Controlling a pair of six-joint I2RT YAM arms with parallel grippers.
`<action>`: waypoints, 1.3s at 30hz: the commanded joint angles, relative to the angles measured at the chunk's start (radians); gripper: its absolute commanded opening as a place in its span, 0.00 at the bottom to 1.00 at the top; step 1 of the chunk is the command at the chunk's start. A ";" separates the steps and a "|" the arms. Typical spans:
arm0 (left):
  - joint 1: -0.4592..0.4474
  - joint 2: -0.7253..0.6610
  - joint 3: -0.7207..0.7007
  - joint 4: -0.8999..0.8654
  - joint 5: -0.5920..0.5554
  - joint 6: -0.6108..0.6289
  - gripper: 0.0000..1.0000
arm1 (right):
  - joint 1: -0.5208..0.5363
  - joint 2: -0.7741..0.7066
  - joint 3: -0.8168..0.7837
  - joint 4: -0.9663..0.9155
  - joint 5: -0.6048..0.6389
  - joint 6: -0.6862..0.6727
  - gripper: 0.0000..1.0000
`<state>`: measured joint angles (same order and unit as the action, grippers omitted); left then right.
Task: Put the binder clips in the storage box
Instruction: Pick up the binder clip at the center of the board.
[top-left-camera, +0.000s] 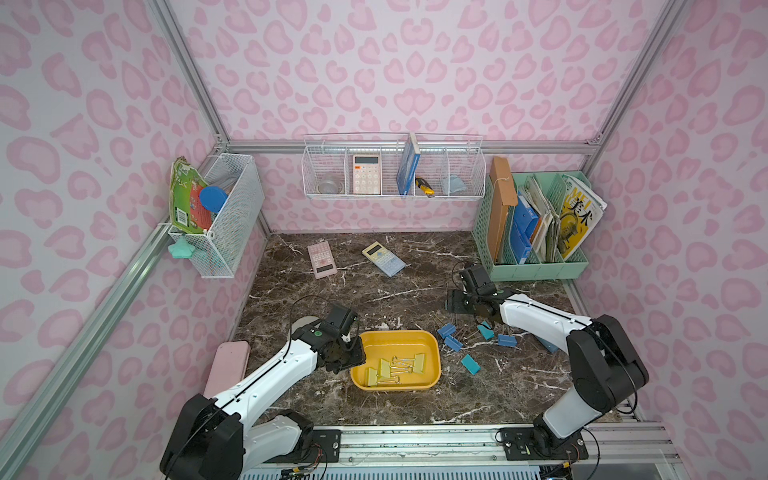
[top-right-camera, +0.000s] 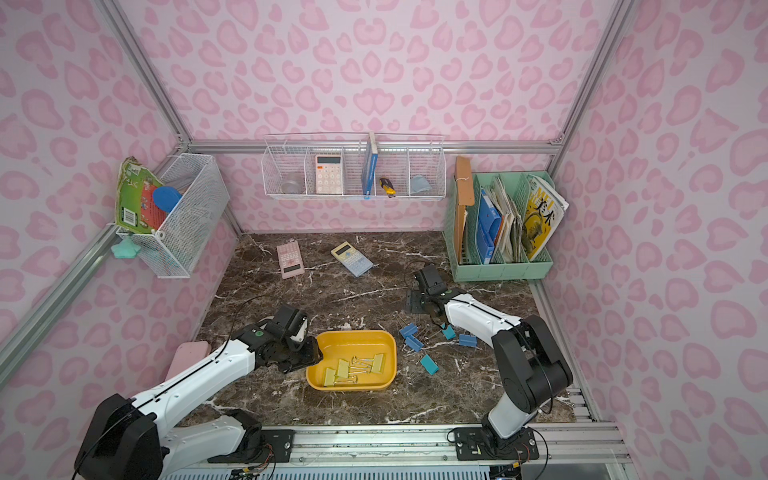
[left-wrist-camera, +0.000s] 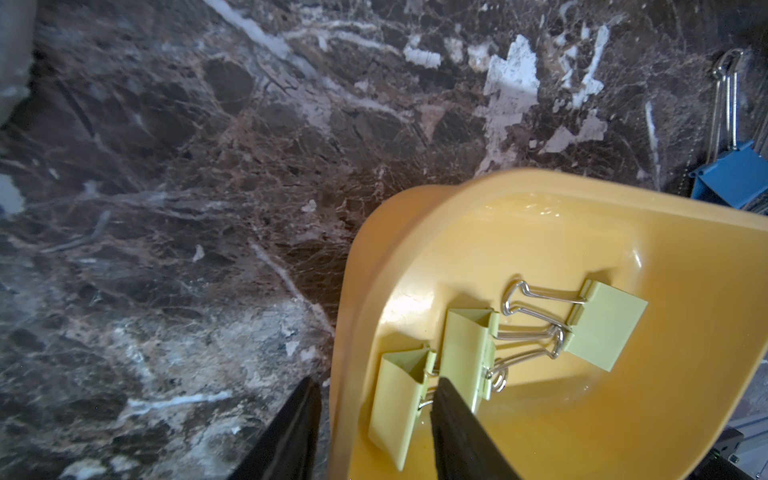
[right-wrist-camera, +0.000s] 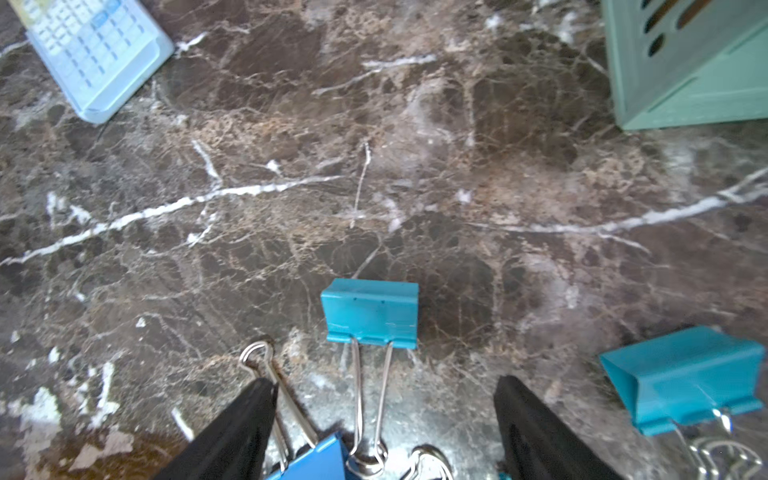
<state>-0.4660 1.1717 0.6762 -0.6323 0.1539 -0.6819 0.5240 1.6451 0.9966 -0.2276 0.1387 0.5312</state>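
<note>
The teal clip's body (right-wrist-camera: 370, 313) is at the end of the clip that lies clear of the blue clip, so my right gripper will move outward and down past the clip's wire handles to straddle it.
The yellow storage box (top-left-camera: 390, 343) (top-right-camera: 353, 343) (left-wrist-camera: 540, 232) sits at the table's front centre with three pale yellow binder clips (top-left-camera: 395, 368) (left-wrist-camera: 469, 353) lying inside. My left gripper (top-left-camera: 352, 360) (left-wrist-camera: 376, 386) is open astride the box's left wall, one finger outside and one inside beside a yellow clip. Blue clips (top-left-camera: 446, 330) (top-right-camera: 467, 340) and teal clips (top-left-camera: 470, 364) (right-wrist-camera: 370, 309) are scattered on the table to the right of the box. My right gripper (top-left-camera: 484, 318) (right-wrist-camera: 386, 390) hangs open just over a teal clip's wire handles, holding nothing.
A pink calculator (top-left-camera: 322, 259) and a blue calculator (top-left-camera: 383, 258) lie at the back. The mint-green file organizer (top-left-camera: 536, 266) stands behind the right arm. A pink case (top-left-camera: 227, 365) lies at the left edge. A slate-blue block (top-left-camera: 548, 345) peeks from under the right arm.
</note>
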 joint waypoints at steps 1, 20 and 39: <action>0.000 0.009 0.006 0.002 -0.001 0.007 0.48 | 0.004 0.036 0.027 0.030 -0.030 0.025 0.88; 0.000 -0.003 0.003 -0.003 -0.010 0.004 0.48 | 0.008 0.232 0.119 0.050 0.045 0.026 0.80; 0.000 0.003 0.008 -0.006 -0.016 0.007 0.49 | 0.042 0.271 0.163 -0.010 0.155 0.024 0.44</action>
<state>-0.4656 1.1732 0.6762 -0.6334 0.1455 -0.6811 0.5564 1.9297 1.1503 -0.1883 0.2508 0.5556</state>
